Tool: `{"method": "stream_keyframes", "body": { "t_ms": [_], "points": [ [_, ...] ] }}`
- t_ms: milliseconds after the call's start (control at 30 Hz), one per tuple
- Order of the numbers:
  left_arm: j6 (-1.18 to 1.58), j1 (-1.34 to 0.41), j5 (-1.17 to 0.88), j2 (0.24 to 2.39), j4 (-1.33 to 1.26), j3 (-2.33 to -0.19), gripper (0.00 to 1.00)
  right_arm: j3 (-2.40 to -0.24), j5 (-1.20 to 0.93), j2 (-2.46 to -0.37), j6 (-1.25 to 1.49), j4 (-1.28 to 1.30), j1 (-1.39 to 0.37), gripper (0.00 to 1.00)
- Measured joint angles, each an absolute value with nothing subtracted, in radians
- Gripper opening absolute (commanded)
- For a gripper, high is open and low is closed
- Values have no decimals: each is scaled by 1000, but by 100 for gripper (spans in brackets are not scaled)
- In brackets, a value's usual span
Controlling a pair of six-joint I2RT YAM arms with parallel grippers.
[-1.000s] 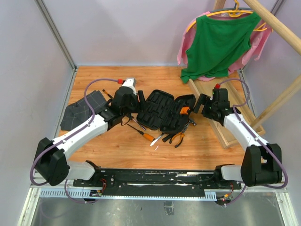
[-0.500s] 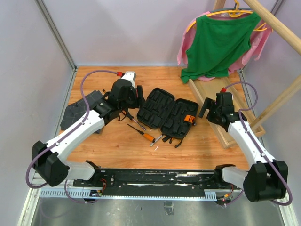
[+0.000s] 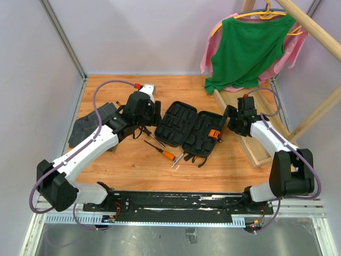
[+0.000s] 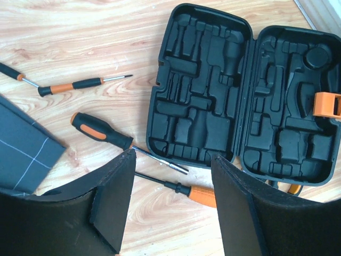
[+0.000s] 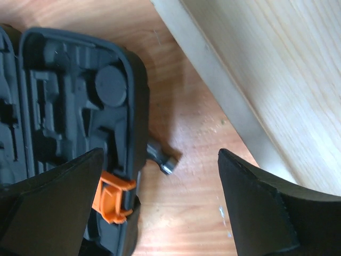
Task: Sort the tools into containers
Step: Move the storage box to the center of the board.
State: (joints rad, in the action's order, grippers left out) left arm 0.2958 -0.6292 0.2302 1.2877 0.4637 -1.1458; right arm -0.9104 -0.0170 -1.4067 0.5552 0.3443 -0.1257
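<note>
My right gripper comes down toward the case (image 3: 186, 129) next, before it closes on the case's side just beyond the orange latch.
The black tool case (image 3: 186, 129) lies open and empty, its orange latch (image 3: 213, 133) on the right edge. My left gripper (image 3: 157, 113) is open above the case's left edge. It hovers over an orange-handled screwdriver (image 4: 201, 194) in the left wrist view (image 4: 170, 160). A black-orange screwdriver (image 4: 99, 129) and a thin one (image 4: 72, 86) lie left of the case (image 4: 240, 101). My right gripper (image 3: 228, 119) is open and empty beside the latch (image 5: 114, 198). The hammer's steel head (image 5: 162, 159) pokes out from under the case (image 5: 69, 101) between its fingers (image 5: 160, 154). The pliers (image 3: 196, 158) lie partly under the case.
A folded dark grey cloth (image 3: 93, 125) lies at the left. A long wooden tray (image 3: 250, 141) runs along the right, close to my right gripper, and shows in the right wrist view (image 5: 256, 69). A green shirt (image 3: 248, 45) hangs at the back right.
The case has shifted a little to the right and nearer, over part of the pliers. My left gripper drew back to the case's left edge. My right gripper swung right, then back to the latch.
</note>
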Motion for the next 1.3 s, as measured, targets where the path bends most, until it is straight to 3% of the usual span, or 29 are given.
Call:
{"method": "stream_keyframes", "body": {
  "t_ms": [200,533,700,1033,1300],
  "points": [
    [293,-629,230,1287,464,-1145,63,-976,-41,-1525,564,304,-126,80],
    [293,-629,232,1287,465,-1142,62,-1014,-72,-1615,570,303,-126,55],
    [293,-624,231,1287,466,-1137,62,-1028,-93,-1637,578,301,-126,37],
    [294,-591,223,1287,466,-1135,62,-1085,-117,-1646,598,303,-126,12],
    [295,-585,208,1287,466,-1131,62,-1204,-122,-1682,580,350,-126,3]
  ]
}}
